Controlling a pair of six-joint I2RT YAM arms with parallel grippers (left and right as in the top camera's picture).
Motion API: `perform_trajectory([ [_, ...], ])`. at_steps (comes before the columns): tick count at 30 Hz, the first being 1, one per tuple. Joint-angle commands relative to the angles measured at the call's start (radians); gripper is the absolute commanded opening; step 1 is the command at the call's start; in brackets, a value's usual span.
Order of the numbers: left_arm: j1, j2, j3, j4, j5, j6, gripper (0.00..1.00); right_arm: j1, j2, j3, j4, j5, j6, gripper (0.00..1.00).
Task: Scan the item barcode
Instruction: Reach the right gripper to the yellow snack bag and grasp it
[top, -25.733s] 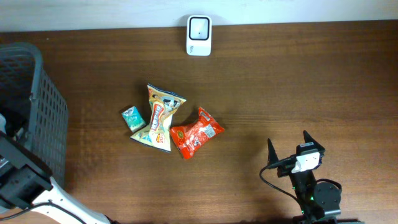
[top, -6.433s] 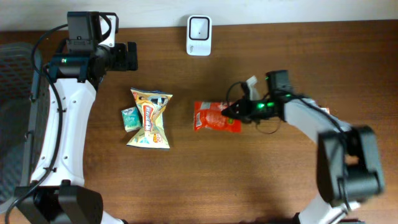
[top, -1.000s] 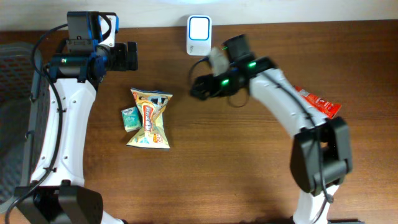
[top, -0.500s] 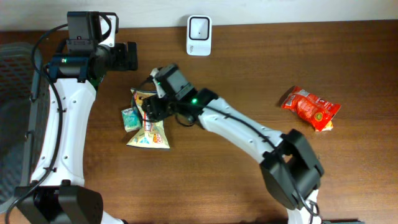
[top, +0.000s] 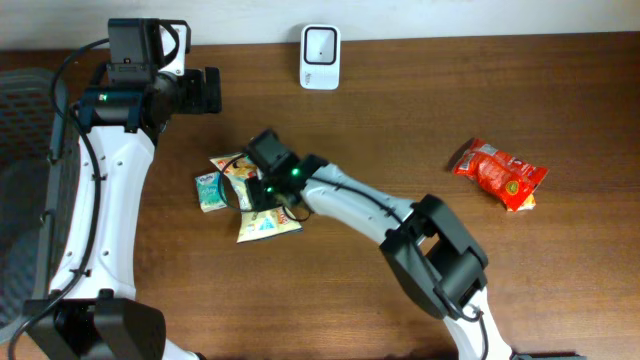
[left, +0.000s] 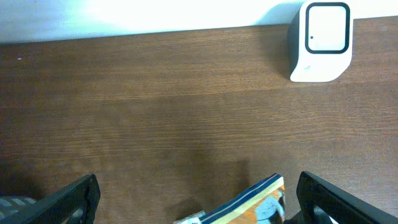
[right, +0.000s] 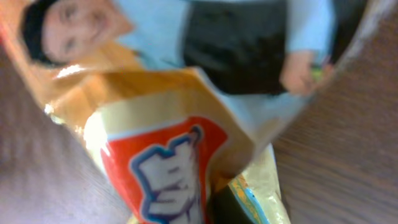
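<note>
My right gripper needs to lift the bag next, carry it away from the green packet and let go of it on the tabletop in front of the scanner, where the wood is bare.
A yellow snack bag lies left of the table's middle, and it fills the right wrist view. My right gripper is down on its middle and shut on it, the fingers mostly hidden by the crumpled foil. The white barcode scanner stands at the back edge, also in the left wrist view. My left gripper hovers open and empty at the back left; its fingers stand wide apart above the bag's corner.
A small green packet lies against the yellow bag's left side. A red snack bag lies at the right. A dark mesh basket stands along the left edge.
My right arm swung from the right down to the yellow bag and its jaws closed on it. The bag has shifted and turned a little. The left arm has risen and moved to the back left.
</note>
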Motion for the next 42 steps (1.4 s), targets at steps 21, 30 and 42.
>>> perform_trajectory([
  [21, 0.006, 0.005, 0.003, 0.002, -0.006, 0.016, 0.99, -0.494, -0.043, 0.017, -0.504, -1.306, -0.860, 0.04],
  [30, 0.006, 0.005, 0.003, 0.002, -0.006, 0.016, 0.99, -0.575, -0.055, 0.017, -0.547, -1.353, -0.856, 0.04],
  [42, 0.006, 0.005, 0.003, 0.002, -0.006, 0.016, 0.99, -0.480, -0.059, 0.017, -0.575, -0.292, -0.713, 0.12],
])
